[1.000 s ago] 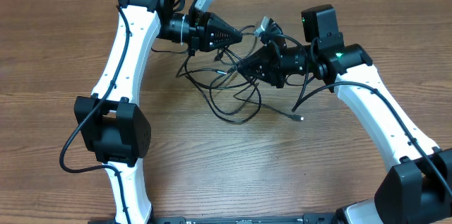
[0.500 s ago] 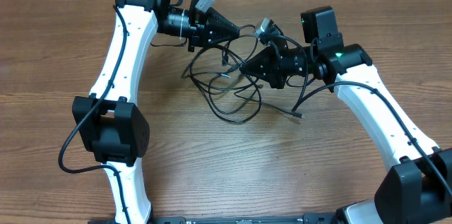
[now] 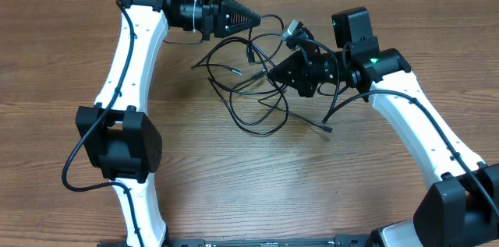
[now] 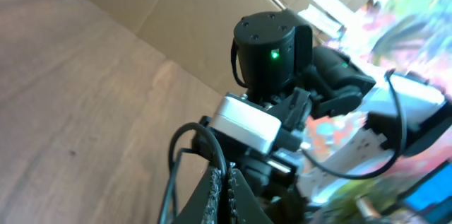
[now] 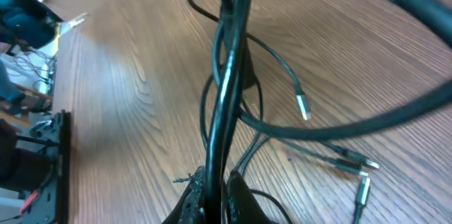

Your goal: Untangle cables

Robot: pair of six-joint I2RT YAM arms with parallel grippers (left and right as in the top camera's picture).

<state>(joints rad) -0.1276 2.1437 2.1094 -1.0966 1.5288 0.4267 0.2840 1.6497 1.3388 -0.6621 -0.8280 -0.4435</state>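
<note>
Next, my left gripper moves away from the right gripper, fingers tilting down, and opens beside the loops, because its cord still runs into the tangle.
The cables (image 3: 248, 97) are thin black cords in loose loops on the wood table between the two arms, with small plug ends (image 3: 328, 129). My left gripper (image 3: 256, 19) is shut on a cord at the top of the tangle; in the left wrist view (image 4: 225, 181) a cord runs out from between its closed fingers. My right gripper (image 3: 270, 74) is shut on cords at the tangle's right side. In the right wrist view (image 5: 215, 185) black cords (image 5: 229, 75) pass up between the fingers, with silver plug tips (image 5: 304, 107) lying on the wood.
The white left arm (image 3: 129, 68) runs along the left of the table, the white right arm (image 3: 421, 130) along the right. A cardboard wall (image 4: 205, 19) stands behind the table. A thicker black wire loops off the left arm's base (image 3: 74, 173).
My left gripper has moved up and away toward the table's far edge with its cord, stretching the loops. The right gripper has stayed in place.
</note>
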